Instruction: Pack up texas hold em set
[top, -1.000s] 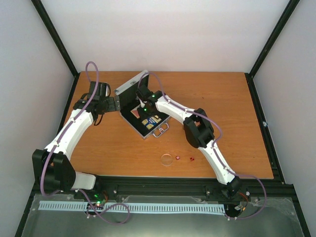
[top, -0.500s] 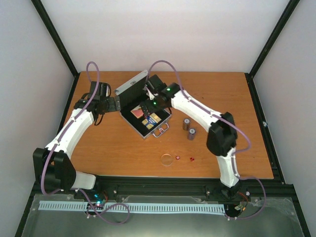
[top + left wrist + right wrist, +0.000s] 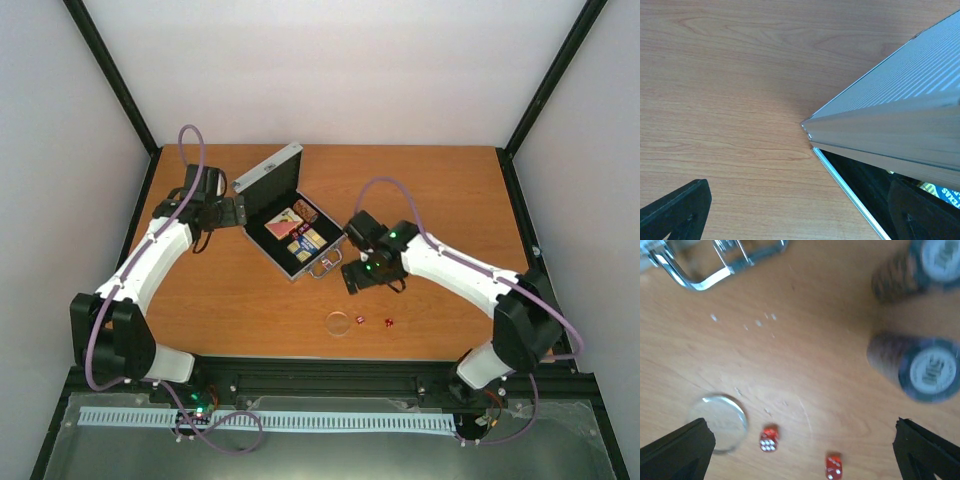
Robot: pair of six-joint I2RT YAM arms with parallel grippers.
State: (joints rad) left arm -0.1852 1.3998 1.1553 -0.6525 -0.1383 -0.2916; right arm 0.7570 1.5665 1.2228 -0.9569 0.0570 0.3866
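Observation:
The right gripper moves back and down onto the red die farther from the clear disc next, since that die lies below the open fingers, nearer my base.
The silver case (image 3: pixel 262 172) lies open at the table's back left, lid raised. A red-white deck (image 3: pixel 283 223), a blue-yellow deck (image 3: pixel 308 240) and a row of dark chips (image 3: pixel 304 210) lie in its black lining. My left gripper (image 3: pixel 238 212) stands open above the case's left corner (image 3: pixel 807 125), one finger over the table and one over the case. My right gripper (image 3: pixel 360 272) hangs open over bare wood near the handle (image 3: pixel 725 265). Below it stand two chip stacks (image 3: pixel 927 370), two red dice (image 3: pixel 769 438) and the clear disc (image 3: pixel 722 422). The top view hides the stacks under the arm.
The dice (image 3: pixel 361 320) and disc (image 3: pixel 339 323) lie near the table's front edge (image 3: pixel 350 358). Black frame posts and white walls close in the table on three sides.
My right gripper has left the case, opened wide and swung toward the front right, over the loose chips and dice. A row of chips now lies in the case. The left arm stayed put.

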